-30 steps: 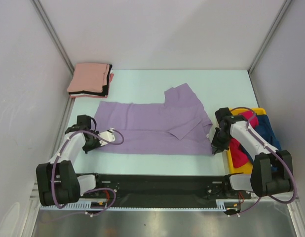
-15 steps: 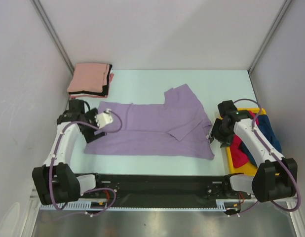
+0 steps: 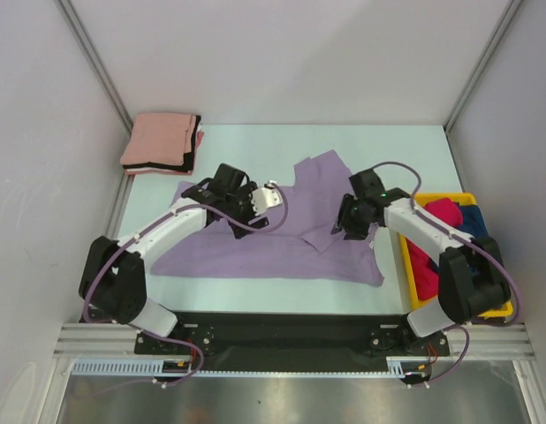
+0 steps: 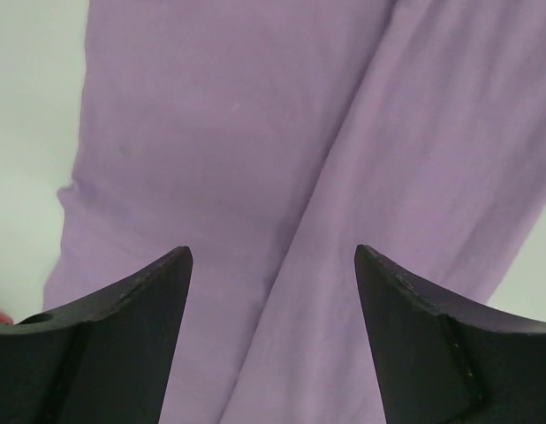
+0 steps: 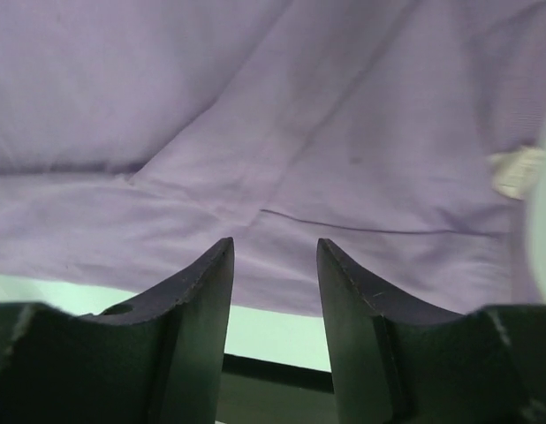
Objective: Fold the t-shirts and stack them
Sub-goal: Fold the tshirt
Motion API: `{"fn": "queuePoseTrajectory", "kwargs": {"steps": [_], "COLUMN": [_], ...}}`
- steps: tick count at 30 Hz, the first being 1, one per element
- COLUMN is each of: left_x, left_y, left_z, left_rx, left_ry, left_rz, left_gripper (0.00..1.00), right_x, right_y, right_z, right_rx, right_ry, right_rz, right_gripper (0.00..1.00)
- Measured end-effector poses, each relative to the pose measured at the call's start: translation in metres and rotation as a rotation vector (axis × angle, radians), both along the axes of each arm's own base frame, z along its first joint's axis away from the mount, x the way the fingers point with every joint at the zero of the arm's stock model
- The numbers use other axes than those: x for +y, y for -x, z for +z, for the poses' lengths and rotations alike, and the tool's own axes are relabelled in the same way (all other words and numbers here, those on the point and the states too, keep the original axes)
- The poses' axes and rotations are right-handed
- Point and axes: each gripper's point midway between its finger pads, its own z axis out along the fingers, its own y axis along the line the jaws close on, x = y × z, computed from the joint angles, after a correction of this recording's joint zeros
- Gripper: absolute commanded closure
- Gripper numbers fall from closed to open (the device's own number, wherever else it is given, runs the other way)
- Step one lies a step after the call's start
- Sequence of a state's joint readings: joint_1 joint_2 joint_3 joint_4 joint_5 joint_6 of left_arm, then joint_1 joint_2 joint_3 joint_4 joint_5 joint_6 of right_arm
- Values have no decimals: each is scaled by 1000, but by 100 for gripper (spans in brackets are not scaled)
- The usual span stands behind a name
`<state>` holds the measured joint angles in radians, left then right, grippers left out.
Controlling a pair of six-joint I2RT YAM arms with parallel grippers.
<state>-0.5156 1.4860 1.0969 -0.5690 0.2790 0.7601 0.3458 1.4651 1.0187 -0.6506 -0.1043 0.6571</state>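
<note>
The far sleeve sticks out past the shirt's body, so my right gripper will move outward and down onto the far sleeve's edge point(image 3: 345, 167) on the yellow bin's side.
A lavender purple t-shirt point(image 3: 255, 249) lies spread flat across the middle of the table, one part folded over itself at the right. My left gripper point(image 3: 255, 205) hovers over its upper middle. In the left wrist view its jaws point(image 4: 273, 252) stand wide open above a crease in the purple cloth point(image 4: 255, 132), holding nothing. My right gripper point(image 3: 344, 223) hangs over the shirt's right part. Its jaws point(image 5: 275, 243) are open above a purple hem point(image 5: 344, 159), with nothing between them. A folded salmon pink t-shirt point(image 3: 158, 140) rests on a black one point(image 3: 195, 141) at the back left.
A yellow bin point(image 3: 412, 284) at the right edge holds a red t-shirt point(image 3: 436, 216) and a dark blue one point(image 3: 474, 231). White walls enclose the table on three sides. The black rail with the arm bases point(image 3: 282, 331) runs along the near edge.
Both grippers went from shut at the shirt's outer edges to open. Both arms swung inward and now hang over the middle of the purple shirt.
</note>
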Motion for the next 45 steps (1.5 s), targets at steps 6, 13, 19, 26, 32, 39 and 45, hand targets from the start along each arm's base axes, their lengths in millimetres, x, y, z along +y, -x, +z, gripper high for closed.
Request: {"fn": "queuePoseTrajectory", "kwargs": {"steps": [6, 13, 19, 26, 32, 39, 45], "left_x": [45, 162, 205, 238, 273, 279, 270], "left_y": [-18, -60, -104, -157, -166, -183, -192], "left_z": [-22, -21, -4, -30, -58, -75, -86], "left_rx": [4, -47, -99, -46, 25, 90, 165], "left_ry": [-32, -18, 29, 65, 53, 84, 130], "left_rz": [247, 719, 938, 1119, 1235, 1279, 1269], "left_gripper": [12, 14, 25, 35, 32, 32, 32], "right_x": [56, 53, 5, -50, -51, -42, -35], "right_y": [9, -52, -167, -260, -293, -288, -284], "right_z": [-29, -13, 31, 0, -45, -64, -66], "right_rx": [29, -43, -229, -219, -174, -136, -127], "right_ry": [-4, 29, 119, 254, 304, 311, 303], "right_rz": [123, 104, 22, -43, -1, 54, 84], "right_gripper": [46, 47, 48, 46, 47, 57, 89]}}
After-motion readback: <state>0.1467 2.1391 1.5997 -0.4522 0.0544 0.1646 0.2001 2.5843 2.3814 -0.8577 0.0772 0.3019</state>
